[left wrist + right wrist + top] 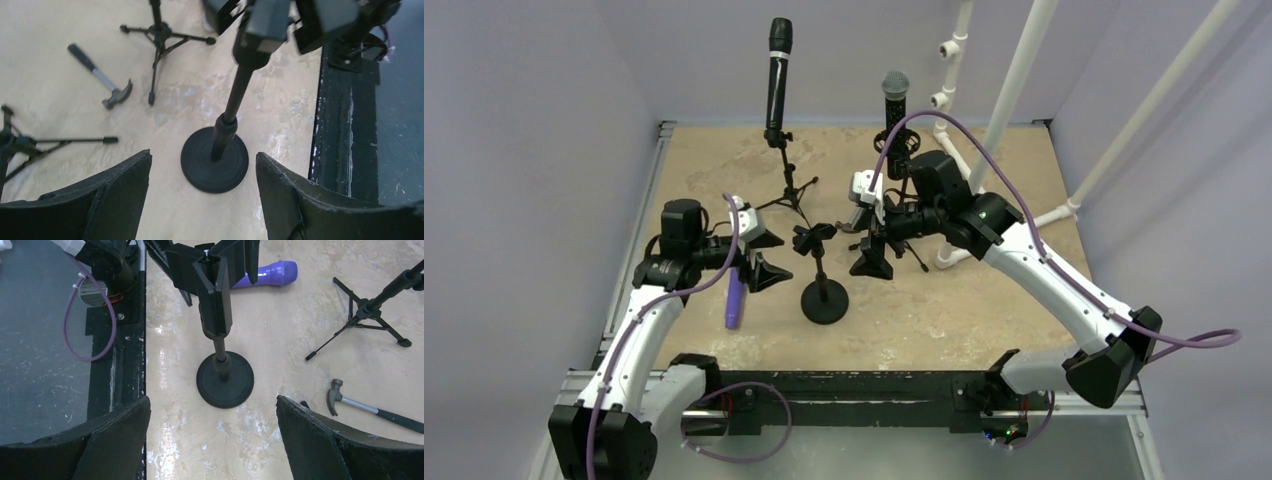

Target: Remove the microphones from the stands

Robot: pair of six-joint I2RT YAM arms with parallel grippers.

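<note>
Next, my left gripper needs to level its fingers and slide right in the top view around the stand's bare pole under the clip (241, 82), which lies on that side.
A purple microphone (735, 300) (267, 275) lies flat on the table left of the black round-base stand (824, 298). The stand's clip (813, 238) (215, 270) holds nothing. My left gripper (773, 256) (203, 154) hangs open just left of the clip, above the microphone's upper end, with nothing between its fingers. My right gripper (865, 235) (213, 399) is open to the right of the stand, facing it, also with nothing in it. Both wrist views show the stand's base (215, 160) (225, 380) between the fingers, farther off.
Two tripod stands at the back carry a black microphone (779, 70) and a silver-headed microphone (895, 95). A hammer (102, 80) (370, 407) lies on the table near the tripods. White pipes (1014, 80) rise at the back right. The black table edge (127, 340) runs along the near side.
</note>
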